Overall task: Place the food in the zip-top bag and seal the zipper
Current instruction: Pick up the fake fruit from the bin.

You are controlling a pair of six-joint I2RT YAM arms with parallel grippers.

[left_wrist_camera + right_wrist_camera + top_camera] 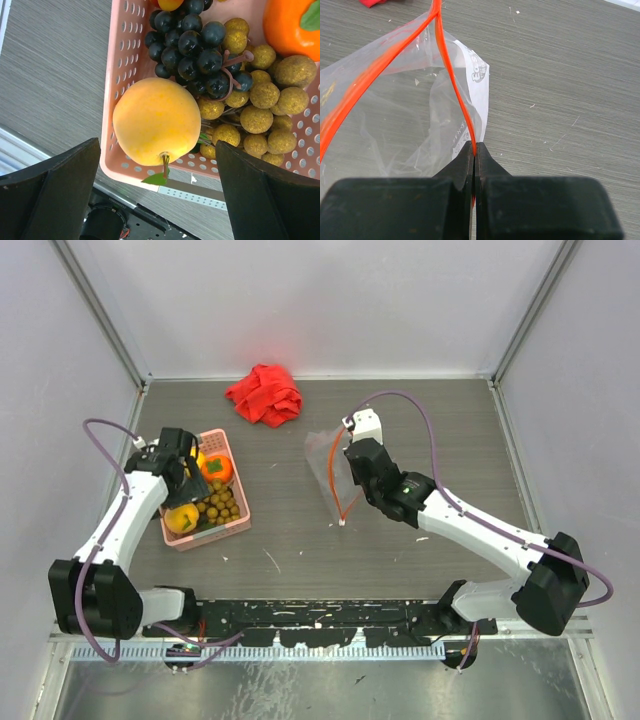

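I need to lower my left gripper into the basket's near end next, until its fingers are on either side of the round yellow fruit (181, 518) (157, 122), and then close it.
The food lies in a pink basket (241, 525): a yellow peach (156, 127), an orange (292, 25) persimmon, olive-brown longans (260, 100) and dark grapes (192, 42). My left gripper (160, 200) is open and empty, hovering over the peach (183, 518) at the basket's near end. The clear zip-top bag (325, 465) lies mid-table, its mouth gaping. My right gripper (474, 150) is shut on one side of the orange-red zipper (451, 75) and holds that edge up. In the top view, the right gripper (350, 458) is at the bag's right edge.
A crumpled red cloth (265, 395) lies at the back of the table, behind the bag and basket. The basket rim (107, 150) stands close to the table's near edge and the arm mounting rail (320, 620).
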